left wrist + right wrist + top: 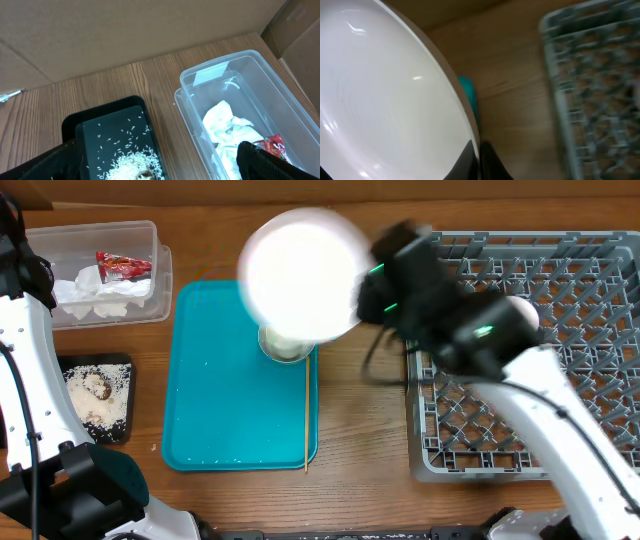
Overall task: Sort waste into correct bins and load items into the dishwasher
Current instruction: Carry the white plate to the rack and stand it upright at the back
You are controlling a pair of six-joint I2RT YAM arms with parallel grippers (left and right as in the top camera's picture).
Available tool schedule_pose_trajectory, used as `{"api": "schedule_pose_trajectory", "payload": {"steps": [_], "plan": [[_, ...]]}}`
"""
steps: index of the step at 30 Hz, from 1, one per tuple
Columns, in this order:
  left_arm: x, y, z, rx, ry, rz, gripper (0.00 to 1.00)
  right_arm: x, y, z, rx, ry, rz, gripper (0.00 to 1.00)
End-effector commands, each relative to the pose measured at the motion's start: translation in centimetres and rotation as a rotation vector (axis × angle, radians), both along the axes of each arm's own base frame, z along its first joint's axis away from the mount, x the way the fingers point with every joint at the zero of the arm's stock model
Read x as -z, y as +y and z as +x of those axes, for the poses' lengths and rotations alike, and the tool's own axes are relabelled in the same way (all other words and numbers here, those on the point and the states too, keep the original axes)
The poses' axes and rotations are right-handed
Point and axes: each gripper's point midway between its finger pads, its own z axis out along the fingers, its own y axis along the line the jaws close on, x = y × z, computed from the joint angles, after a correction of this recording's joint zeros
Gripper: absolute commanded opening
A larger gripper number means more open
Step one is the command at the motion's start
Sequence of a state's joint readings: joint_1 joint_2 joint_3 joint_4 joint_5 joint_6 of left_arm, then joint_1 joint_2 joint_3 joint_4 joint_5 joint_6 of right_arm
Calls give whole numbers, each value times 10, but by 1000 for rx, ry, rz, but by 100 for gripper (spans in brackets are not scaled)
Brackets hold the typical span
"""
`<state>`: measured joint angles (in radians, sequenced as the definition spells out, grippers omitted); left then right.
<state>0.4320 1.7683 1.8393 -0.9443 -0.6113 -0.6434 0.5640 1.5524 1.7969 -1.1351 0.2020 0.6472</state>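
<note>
I need to carry the pale plate [300, 272] with my right gripper next, over the grey rack's empty far corner by the teal tray, and then bring it down.
My right gripper [479, 150] is shut on the rim of a pale round plate [385, 100]. It holds the plate [300, 272] up in the air over the far end of the teal tray, left of the grey dish rack [590, 270]. Below the plate a small pale bowl or cup [285, 345] sits on the tray. My left gripper [160, 169] is open above the black tray [115, 125] with rice [132, 165] and the clear tub [240, 65]. The tub holds a white napkin [227, 125] and a red wrapper [272, 146].
The teal tray [225, 410] lies mid-table with a thin stick [306, 410] along its right edge. A white rounded item [522, 310] shows in the rack beside my right arm. Cardboard walls stand behind the table.
</note>
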Motion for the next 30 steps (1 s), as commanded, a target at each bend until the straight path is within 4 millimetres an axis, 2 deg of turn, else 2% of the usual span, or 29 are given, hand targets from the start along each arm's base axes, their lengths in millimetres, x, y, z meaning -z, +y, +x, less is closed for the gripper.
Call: {"api": "schedule_pose_trajectory", "payload": {"steps": [1, 4, 6, 11, 14, 20, 25, 30], "plan": [[1, 0, 1, 6, 20, 14, 100, 9, -81, 34, 245, -27, -153, 4], [1, 0, 1, 6, 20, 14, 100, 20, -141, 50, 412, -3, -221, 4], [1, 0, 1, 6, 20, 14, 100, 32, -174, 57, 493, 31, -243, 4], [1, 0, 1, 6, 20, 14, 100, 61, -211, 68, 578, 111, -294, 4], [1, 0, 1, 6, 20, 14, 100, 82, -222, 75, 610, 150, -373, 4], [0, 0, 1, 6, 20, 14, 100, 113, -222, 91, 623, 180, -483, 4], [0, 0, 1, 6, 20, 14, 100, 122, -231, 92, 649, 191, -565, 4], [1, 0, 1, 6, 20, 14, 100, 123, -220, 89, 619, 202, -576, 4]]}}
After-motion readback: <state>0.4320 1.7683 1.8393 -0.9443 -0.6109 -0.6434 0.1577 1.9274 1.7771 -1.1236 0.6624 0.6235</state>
